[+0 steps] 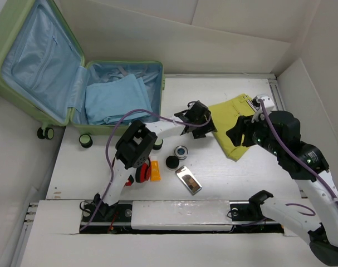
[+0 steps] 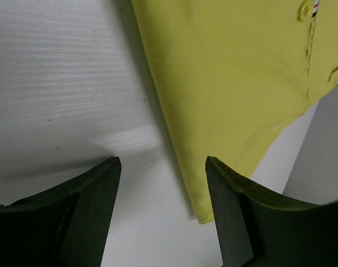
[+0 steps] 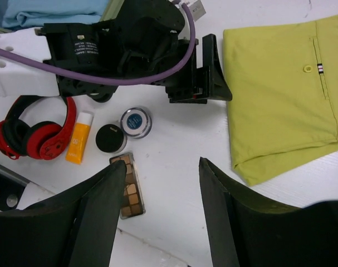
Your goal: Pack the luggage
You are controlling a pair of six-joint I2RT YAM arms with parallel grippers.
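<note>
My left gripper will gently move its open fingers to the right in the top view to go around the yellow-green garment's edge facing the luggage, which lies just that way.
The pale green luggage point(image 1: 159, 94) lies open at the back left, its lid raised, with a folded light blue garment point(image 1: 116, 100) in its base. A folded yellow-green garment point(image 1: 235, 119) lies flat on the table at the right. My left gripper point(image 1: 206, 122) is open and empty at the garment's left edge; in the left wrist view the gripper point(image 2: 163, 167) hangs over the bare table beside the garment's corner point(image 2: 241, 72). My right gripper point(image 1: 238, 133) is open and empty, held above the table beside the garment's near corner point(image 3: 280, 94). In its own view the right gripper point(image 3: 163, 167) looks down on the left gripper point(image 3: 210, 78).
Red headphones point(image 1: 142, 172), an orange tube point(image 1: 155, 171), a black jar point(image 1: 172, 162), a blue-lidded jar point(image 1: 181, 151) and a makeup palette point(image 1: 189, 179) lie near the front middle. White walls stand behind and at the right. The suitcase's black wheels point(image 1: 86, 139) sit at its near side.
</note>
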